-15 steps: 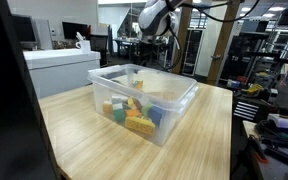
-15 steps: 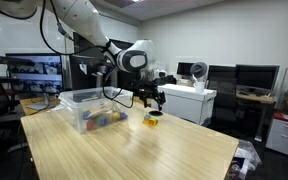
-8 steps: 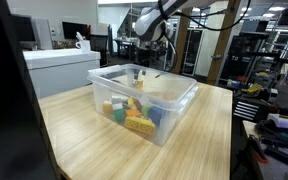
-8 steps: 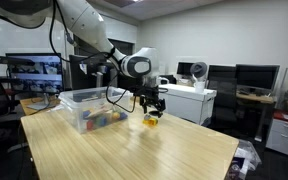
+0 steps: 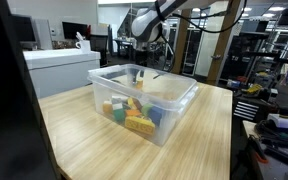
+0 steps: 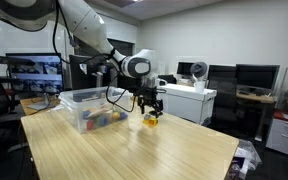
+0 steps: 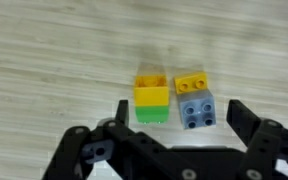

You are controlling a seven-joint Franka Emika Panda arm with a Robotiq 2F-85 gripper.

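Note:
My gripper moves down around the yellow-green stack and the grey-blue block beside it next and closes, because its open fingers already straddle the pair.
In the wrist view two small stacks of toy blocks stand on the wooden table (image 7: 44, 50). A yellow block on a green one (image 7: 152, 102) is on the left. A small yellow brick (image 7: 191, 84) sits against a grey-blue block (image 7: 197, 110) on the right. My gripper (image 7: 182, 118) hovers just above them, open, with one black finger (image 7: 246, 115) right of the grey-blue block and the other left of the yellow-green stack. Nothing is held. In an exterior view the gripper (image 6: 151, 108) hangs right over the blocks (image 6: 152, 121).
A clear plastic bin (image 5: 174, 105) with several coloured blocks stands on the table; it also shows in the exterior view from the other side as the bin (image 6: 84, 96), left of the gripper. Desks, monitors and shelves surround the table (image 6: 134, 150).
The gripper has come down a little toward the blocks over the last second. Its jaws stay open and the blocks have not moved.

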